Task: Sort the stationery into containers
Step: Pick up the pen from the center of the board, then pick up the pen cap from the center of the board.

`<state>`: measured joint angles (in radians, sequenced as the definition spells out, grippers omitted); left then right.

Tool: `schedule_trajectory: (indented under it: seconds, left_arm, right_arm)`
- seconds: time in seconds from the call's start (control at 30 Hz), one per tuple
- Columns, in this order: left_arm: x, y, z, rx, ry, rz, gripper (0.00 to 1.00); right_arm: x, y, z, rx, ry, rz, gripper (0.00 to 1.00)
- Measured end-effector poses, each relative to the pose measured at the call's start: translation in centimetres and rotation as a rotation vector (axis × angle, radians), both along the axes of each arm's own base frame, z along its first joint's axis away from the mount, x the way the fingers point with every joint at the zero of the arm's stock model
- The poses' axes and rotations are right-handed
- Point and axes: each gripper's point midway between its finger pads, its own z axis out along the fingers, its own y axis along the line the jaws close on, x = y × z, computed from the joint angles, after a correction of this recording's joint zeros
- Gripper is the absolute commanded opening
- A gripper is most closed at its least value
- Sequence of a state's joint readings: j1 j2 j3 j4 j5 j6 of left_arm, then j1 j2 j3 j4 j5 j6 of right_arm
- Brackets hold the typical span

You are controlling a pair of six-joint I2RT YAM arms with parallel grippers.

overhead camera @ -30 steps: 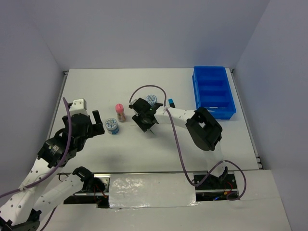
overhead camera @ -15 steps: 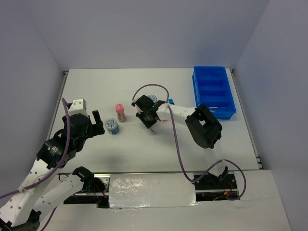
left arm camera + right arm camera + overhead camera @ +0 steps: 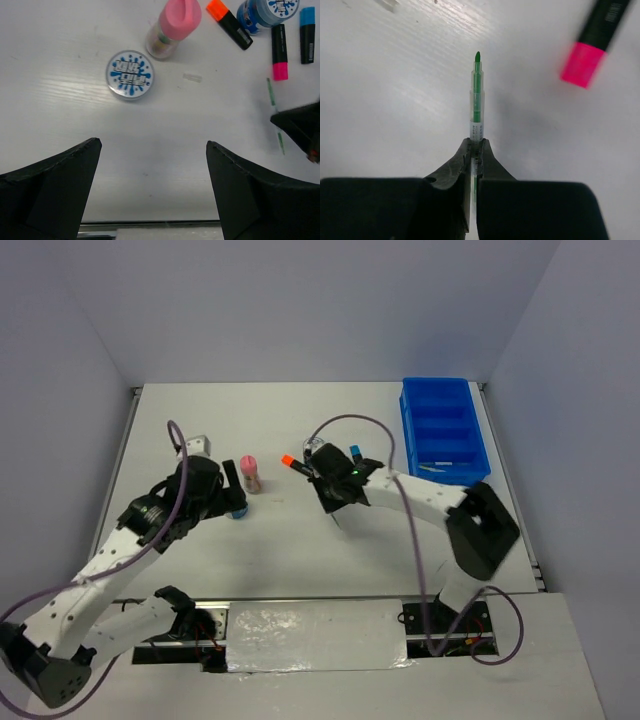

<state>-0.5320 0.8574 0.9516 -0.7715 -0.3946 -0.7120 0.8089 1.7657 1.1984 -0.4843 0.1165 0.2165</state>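
I should move my left gripper to the right in the top view and down onto the small clear cap, because the tip of the green pen is bare.
My right gripper (image 3: pixel 475 145) is shut on a thin green pen (image 3: pixel 477 95), which sticks out ahead of the jaws just over the table. In the top view this gripper (image 3: pixel 333 495) sits mid-table. A pink-capped highlighter (image 3: pixel 592 40) lies just beyond it. My left gripper (image 3: pixel 152 144) is open and holds nothing. A round blue-white tub (image 3: pixel 130 75) lies ahead of it, and the pink bottle (image 3: pixel 172 25) stands behind the tub. Farther right lie an orange-capped highlighter (image 3: pixel 229 22), a second tub (image 3: pixel 267 12) and a blue-capped highlighter (image 3: pixel 307 35). The blue tray (image 3: pixel 444 430) stands at the far right.
The right arm's elbow (image 3: pixel 482 530) hangs over the table just in front of the tray. Purple cables loop above both arms. Grey walls close the table at the back and on both sides.
The right gripper has shut on the green pen and shifted slightly right, uncovering the orange-capped highlighter. The left arm has swung forward and right, up to the tub.
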Motion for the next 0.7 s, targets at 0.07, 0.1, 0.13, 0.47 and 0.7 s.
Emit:
schedule_trajectory:
  seconds: [0.07,0.1,0.13,0.47,0.7]
  left_arm:
    - [0.7,-1.6,-1.2,-0.038,0.042,0.005,0.99]
    - [0.9,-2.4,-1.7,-0.056,0.058,0.011,0.99]
    - [0.9,-3.2,-2.1,-0.073,0.073,0.017,0.99]
    - [3.3,-6.9,-5.7,-0.195,0.201,0.387,0.7]
    - [5.2,-8.2,-7.8,-0.179,0.258,0.584,0.68]
  right_arm:
    - [-0.8,-1.1,3.9,0.075,-0.06,-0.046,0.0]
    - [-0.9,-1.4,6.4,0.125,-0.109,-0.069,0.0]
    - [-1.0,-1.8,8.7,0.174,-0.154,-0.089,0.0]
    - [-3.3,-6.4,16.6,0.337,-0.342,-0.198,0.0]
    - [-4.3,-7.7,13.6,0.265,-0.29,-0.198,0.0]
